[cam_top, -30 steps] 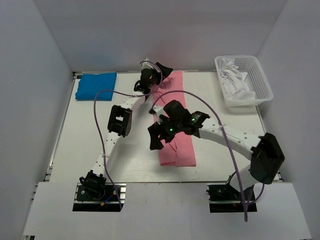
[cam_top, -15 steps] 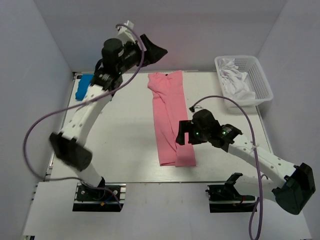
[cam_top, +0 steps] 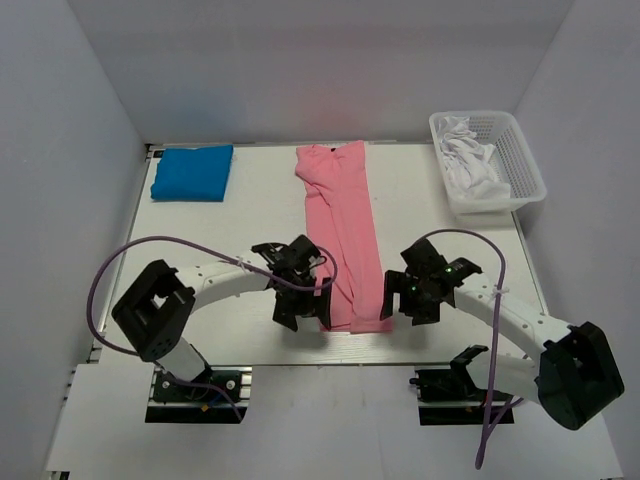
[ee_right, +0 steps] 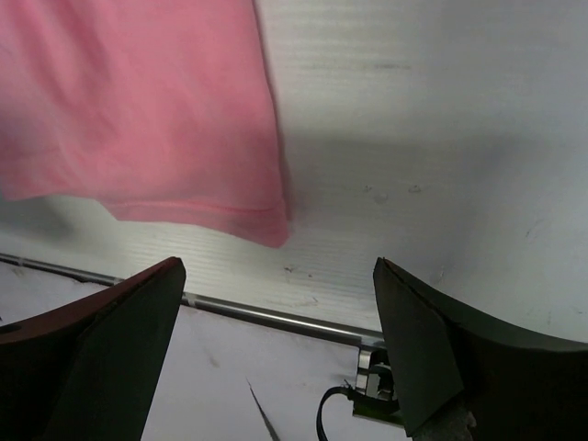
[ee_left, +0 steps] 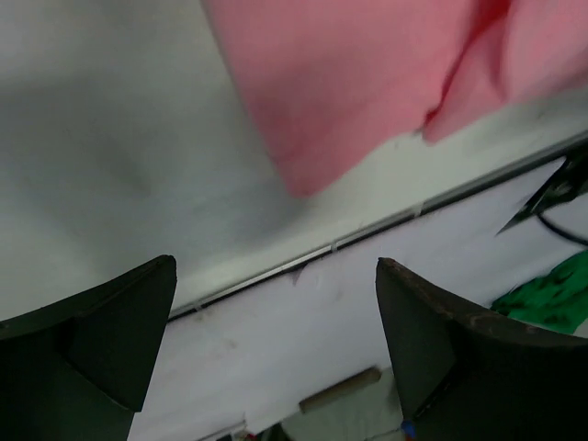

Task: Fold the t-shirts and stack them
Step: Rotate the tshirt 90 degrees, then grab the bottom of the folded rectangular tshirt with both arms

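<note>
The t-shirt's near pink corner (ee_left: pixel 302 180) still lies beyond my open fingers, so my left gripper will next move down and to the right in the top view to close on it.
A pink t-shirt (cam_top: pixel 345 235), folded into a long strip, lies down the middle of the table. My left gripper (cam_top: pixel 303 316) is open and empty just left of the strip's near end. In the left wrist view the pink near corner (ee_left: pixel 367 83) lies ahead of the gripper (ee_left: pixel 276 312). My right gripper (cam_top: pixel 408 310) is open and empty just right of the near end. The pink hem corner (ee_right: pixel 138 110) shows ahead of the gripper (ee_right: pixel 276 312) in the right wrist view. A folded blue t-shirt (cam_top: pixel 192 172) lies at the back left.
A white basket (cam_top: pixel 525 165) holding crumpled white shirts (cam_top: pixel 470 160) stands at the back right. The table's near edge with its metal rail (ee_right: pixel 276 314) runs right under both grippers. Grey walls enclose the table on three sides.
My left arm swung from the back to the near left corner of the pink strip. My right gripper moved right and nearer, off the cloth.
</note>
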Robot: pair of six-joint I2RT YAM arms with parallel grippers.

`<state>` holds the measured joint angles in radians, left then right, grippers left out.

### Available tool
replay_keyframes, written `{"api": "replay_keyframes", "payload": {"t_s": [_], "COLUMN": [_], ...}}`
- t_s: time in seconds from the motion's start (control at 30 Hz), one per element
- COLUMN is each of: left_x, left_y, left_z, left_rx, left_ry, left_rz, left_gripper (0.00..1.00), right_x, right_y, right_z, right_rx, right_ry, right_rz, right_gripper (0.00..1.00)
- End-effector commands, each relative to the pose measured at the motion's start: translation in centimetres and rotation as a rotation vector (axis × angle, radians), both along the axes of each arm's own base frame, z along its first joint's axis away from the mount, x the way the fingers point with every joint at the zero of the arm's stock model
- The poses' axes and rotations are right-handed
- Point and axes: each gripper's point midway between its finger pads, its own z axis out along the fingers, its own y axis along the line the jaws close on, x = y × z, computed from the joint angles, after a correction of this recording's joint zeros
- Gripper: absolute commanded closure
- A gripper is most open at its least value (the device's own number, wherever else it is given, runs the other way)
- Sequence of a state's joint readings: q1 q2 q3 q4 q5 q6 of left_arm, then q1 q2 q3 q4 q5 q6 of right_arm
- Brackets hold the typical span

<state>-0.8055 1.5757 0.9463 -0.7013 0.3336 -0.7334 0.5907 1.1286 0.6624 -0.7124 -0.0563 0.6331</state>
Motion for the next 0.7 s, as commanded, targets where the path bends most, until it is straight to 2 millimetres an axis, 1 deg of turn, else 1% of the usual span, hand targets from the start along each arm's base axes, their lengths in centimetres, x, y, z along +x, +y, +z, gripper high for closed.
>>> {"api": "replay_keyframes", "payload": {"t_s": [0.0, 0.03, 0.07, 0.1, 0.13, 0.2, 0.23, 0.27, 0.3, 0.33, 0.4, 0.43, 0.5, 0.53, 0.57, 0.6, 0.63, 0.67], "left_x": [-1.6, -2.0, -2.0, -1.9, -1.9, -1.9, -1.7, -2.0, -1.7, -1.6, -1.5, -1.2, -1.4, -1.4, -1.3, -1.2, -0.7, -0.6], "left_y": [-2.3, -2.7, -3.2, -3.6, -3.4, -3.0, -2.8, -2.2, -2.6, -2.7, -2.8, -2.9, -2.6, -2.6, -2.7, -2.7, -2.5, -2.4], "left_z": [2.2, 1.9, 1.3, 1.0, 0.2, -1.3, -1.7, -2.5, -3.1, -3.7, -4.2, -4.4, -5.1, -5.1, -5.4, -5.4, -5.4, -5.7], "left_rx": [-0.078, -0.081, -0.068, -0.066, -0.034, 0.010, 0.027, 0.042, 0.026, 0.025, 0.030, 0.039, 0.055, 0.055, 0.054, 0.063, 0.084, 0.102], "left_ry": [-0.010, -0.001, -0.002, -0.018, -0.031, -0.014, -0.020, -0.018, -0.032, -0.033, -0.029, -0.037, -0.027, -0.027, -0.033, -0.029, -0.050, -0.052], "left_rz": [-0.070, -0.087, -0.097, -0.115, -0.126, -0.131, -0.127, -0.125, -0.124, -0.124, -0.124, -0.121, -0.133, -0.133, -0.145, -0.156, -0.148, -0.145], "left_gripper": [0.01, 0.01, 0.03, 0.04, 0.04, 0.08, 0.09, 0.12, 0.16, 0.18, 0.23, 0.30, 0.36, 0.44, 0.47, 0.51, 0.55, 0.56], "right_x": [-1.2, -0.8, -1.0, -0.7, -0.4, -0.2, -0.1, 0.0, 0.1, 0.2, 0.4, 0.5, 0.3, 0.3, 0.2, 0.1, 0.1, 0.0], "right_y": [0.7, 0.9, 1.3, 1.5, 1.5, 1.7, 1.7, 1.8, 1.8, 1.7, 1.6, 1.5, 1.8, 1.8, 1.8, 1.8, 1.9, 2.2], "right_z": [-0.4, -0.6, -0.6, -0.5, -0.8, -0.7, -1.0, -1.1, -1.2, -1.5, -1.7, -1.8, -2.0, -2.1, -2.5, -2.6, -2.6, -2.7], "right_rx": [0.065, 0.081, 0.101, 0.108, 0.106, 0.112, 0.108, 0.108, 0.110, 0.105, 0.098, 0.097, 0.114, 0.114, 0.109, 0.118, 0.124, 0.135], "right_ry": [0.072, 0.057, 0.072, 0.060, 0.063, 0.063, 0.075, 0.075, 0.071, 0.078, 0.083, 0.088, 0.105, 0.113, 0.124, 0.135, 0.136, 0.147], "right_rz": [0.023, 0.034, 0.050, 0.067, 0.068, 0.081, 0.081, 0.081, 0.087, 0.080, 0.083, 0.082, 0.096, 0.092, 0.096, 0.094, 0.099, 0.108], "right_gripper": [0.12, 0.12, 0.12, 0.12, 0.12, 0.12, 0.12, 0.12, 0.12, 0.12, 0.12, 0.14, 0.18, 0.18, 0.23, 0.25, 0.27, 0.30]}}
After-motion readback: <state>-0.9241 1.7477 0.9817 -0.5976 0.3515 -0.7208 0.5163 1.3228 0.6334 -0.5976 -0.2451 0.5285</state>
